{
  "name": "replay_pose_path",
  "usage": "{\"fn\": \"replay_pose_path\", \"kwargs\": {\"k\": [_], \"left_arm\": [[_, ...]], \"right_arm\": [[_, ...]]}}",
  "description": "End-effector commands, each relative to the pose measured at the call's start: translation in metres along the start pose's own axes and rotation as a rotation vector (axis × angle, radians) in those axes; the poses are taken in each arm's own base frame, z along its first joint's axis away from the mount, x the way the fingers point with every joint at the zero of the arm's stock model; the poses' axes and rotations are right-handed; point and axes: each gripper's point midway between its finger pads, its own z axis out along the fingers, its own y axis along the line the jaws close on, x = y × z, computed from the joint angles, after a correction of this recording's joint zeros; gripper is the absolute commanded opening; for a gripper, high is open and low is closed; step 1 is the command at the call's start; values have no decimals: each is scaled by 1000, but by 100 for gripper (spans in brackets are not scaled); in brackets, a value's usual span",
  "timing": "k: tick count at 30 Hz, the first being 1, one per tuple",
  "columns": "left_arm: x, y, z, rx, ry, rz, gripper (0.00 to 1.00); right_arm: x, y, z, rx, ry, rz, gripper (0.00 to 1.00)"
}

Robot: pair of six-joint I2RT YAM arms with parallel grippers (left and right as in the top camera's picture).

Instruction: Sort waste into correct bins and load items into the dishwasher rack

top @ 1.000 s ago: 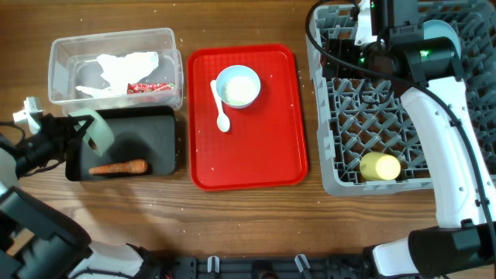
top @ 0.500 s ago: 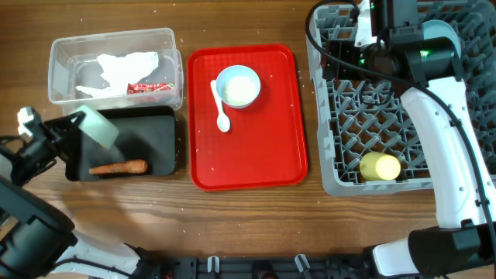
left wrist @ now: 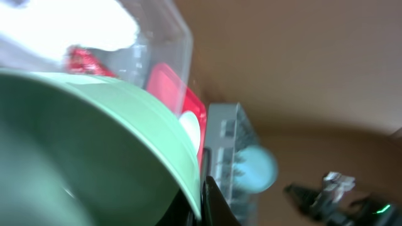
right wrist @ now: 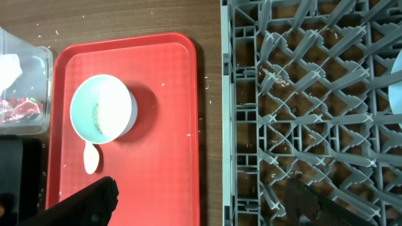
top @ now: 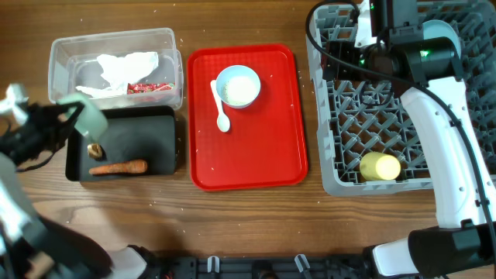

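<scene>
I need to swing my left gripper from the black bin over the red tray next. Then I need to turn the bowl level and lower it onto the near part of the tray, which is bare.
My left gripper is shut on the rim of a pale teal bowl, tilted over the left end of the black bin; the left wrist view shows a finger clamping the bowl. In the black bin lie a small brown scrap and the carrot stick. The clear bin holds the napkin and red wrapper. A second bowl with rice grains and the white spoon sit on the red tray. My right gripper is open above the rack's left edge.
The grey rack at the right holds the yellow cup near its front; the pale blue plate stands at its back, partly behind the right arm. A strip of wood table separates tray and rack.
My left gripper has moved up with the bowl. A small brown scrap now lies in the black bin near the carrot. The right arm has not moved.
</scene>
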Motion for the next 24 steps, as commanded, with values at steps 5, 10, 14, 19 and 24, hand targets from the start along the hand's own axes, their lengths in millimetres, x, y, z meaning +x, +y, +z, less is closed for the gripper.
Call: {"fn": "replay_pose_path", "kwargs": {"k": [5,10,14,19,24], "left_arm": [[112,-75,84,-411,194,475,4],[178,-66,136,-580,314,606,4],[197,-48,155,-633,388,601,4],[199,-44,158,-643,402,600,4],[225,-41,172,-636,470,644,4]], "right_arm": [[2,0,1,0,10,10,87],[-7,2,-5,-5,-20,15,86],[-24,-12,-32,6,-100,49,86],[-24,-49,-55,59,-129,127,86],[-21,-65,-57,86,-119,161,86]]}}
